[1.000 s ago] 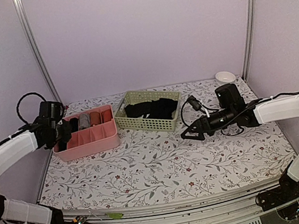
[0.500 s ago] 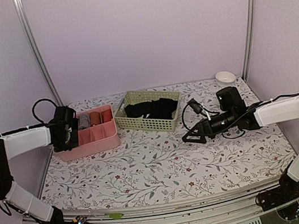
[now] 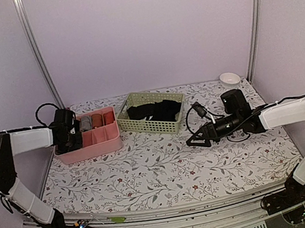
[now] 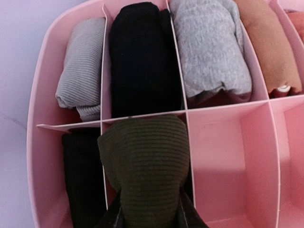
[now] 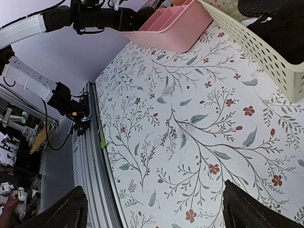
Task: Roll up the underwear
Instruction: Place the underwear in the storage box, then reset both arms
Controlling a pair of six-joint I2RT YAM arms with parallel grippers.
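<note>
I will move my left gripper down slightly next and release the underwear in the front-row compartment (image 4: 146,159). This cell is beside the empty one and lies directly below my left gripper.
The underwear (image 4: 145,166) is a dark, ribbed rolled bundle; its cream waistband is hidden. My left gripper (image 4: 151,216) is shut on it and holds it over a front-row compartment of the pink organizer (image 4: 35,142), between a black roll and an empty cell. I cannot tell whether it touches the floor of the cell. In the top view the left gripper (image 3: 69,138) is at the organizer's (image 3: 96,145) left end. My right gripper (image 3: 196,139) is open and empty, low over the table right of centre; it also shows in the right wrist view (image 5: 156,209).
Grey, black and tan rolls (image 4: 209,47) fill the organizer's back row. A pale green basket (image 3: 154,125) with a heap of black garments (image 3: 155,110) stands right of the organizer. A small white bowl (image 3: 229,77) sits at the back right.
My left gripper has moved right and down with the roll, staying over the organizer's left end. The right gripper has dropped slightly.
</note>
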